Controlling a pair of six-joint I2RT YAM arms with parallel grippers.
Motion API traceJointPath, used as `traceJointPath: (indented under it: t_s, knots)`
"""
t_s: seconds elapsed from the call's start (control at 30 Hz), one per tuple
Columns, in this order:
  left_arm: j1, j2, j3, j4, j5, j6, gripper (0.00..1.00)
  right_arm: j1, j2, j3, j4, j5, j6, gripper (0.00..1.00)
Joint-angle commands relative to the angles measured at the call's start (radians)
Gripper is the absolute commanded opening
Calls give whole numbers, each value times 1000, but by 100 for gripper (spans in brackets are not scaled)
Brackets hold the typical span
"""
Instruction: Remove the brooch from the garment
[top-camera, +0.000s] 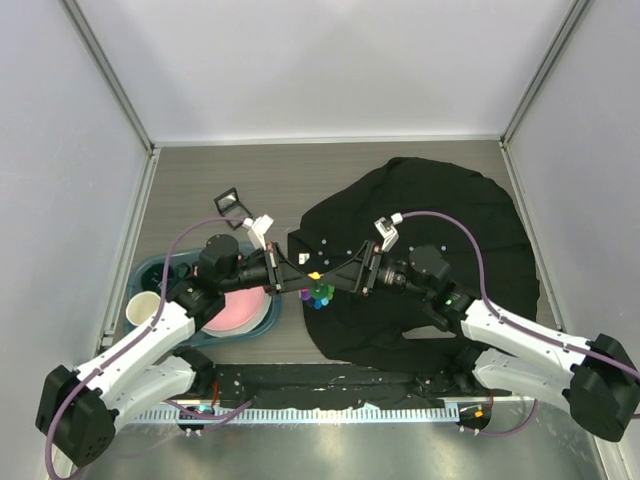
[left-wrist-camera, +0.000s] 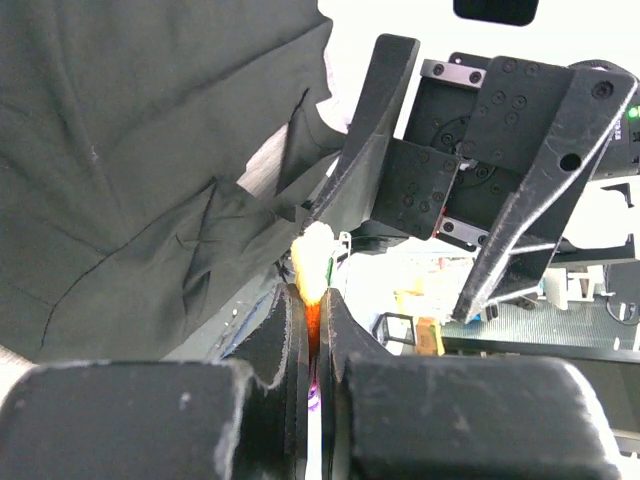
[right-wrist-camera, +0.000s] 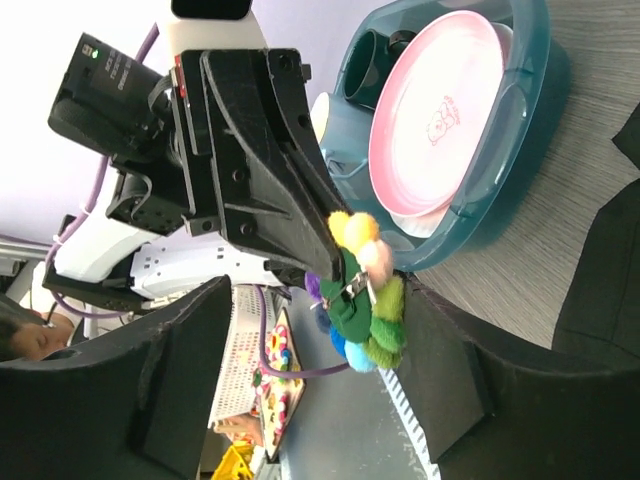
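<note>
The left gripper moves outward and down to the small black frame next, which lies below and outward of it, and releases the brooch, already clear of cloth.
The brooch, a small flower of coloured pom-poms, hangs above the left edge of the black garment. My left gripper is shut on it. In the left wrist view its yellow-orange petals are pinched between the closed fingers, with the garment lying spread on the table to the left. In the right wrist view the brooch shows its green back and metal pin, with no cloth on it. My right gripper stands open around it, fingers wide on either side. The right gripper faces the left one.
A teal tub at the left holds a pink plate, a white cup and dark mugs. A small black frame lies behind it. A white ridged rack runs along the near edge.
</note>
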Motion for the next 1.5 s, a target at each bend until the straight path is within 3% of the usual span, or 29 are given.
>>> traceJointPath:
  t_s: [0.0, 0.17, 0.23, 0.37, 0.4, 0.6, 0.77, 0.97, 1.1, 1.47]
  knots:
    - [20, -14, 64, -55, -25, 52, 0, -11, -64, 12, -102, -22, -91, 77]
    - [59, -8, 118, -182, -61, 108, 0, -42, -137, 5, -231, 13, -175, 79]
    - [68, 0, 184, -310, -106, 180, 0, -56, -166, 22, -309, 35, -214, 79]
    - [83, 47, 351, -599, -345, 340, 0, -79, -185, 64, -454, 125, -326, 79]
    - [83, 68, 403, -728, -494, 399, 0, -82, -185, 73, -475, 138, -364, 79]
    - [85, 309, 724, -1015, -935, 563, 0, -100, -168, 116, -555, 175, -449, 79]
    - [85, 551, 917, -1032, -1118, 743, 0, -120, -165, 125, -560, 170, -479, 79]
    - [82, 783, 1086, -983, -1229, 919, 0, -155, -171, 125, -567, 132, -498, 79]
    - [83, 938, 1178, -986, -1303, 970, 0, -168, -195, 117, -589, 125, -495, 79]
    - [83, 1174, 1284, -903, -1454, 1054, 0, -178, -208, 93, -589, 119, -482, 79]
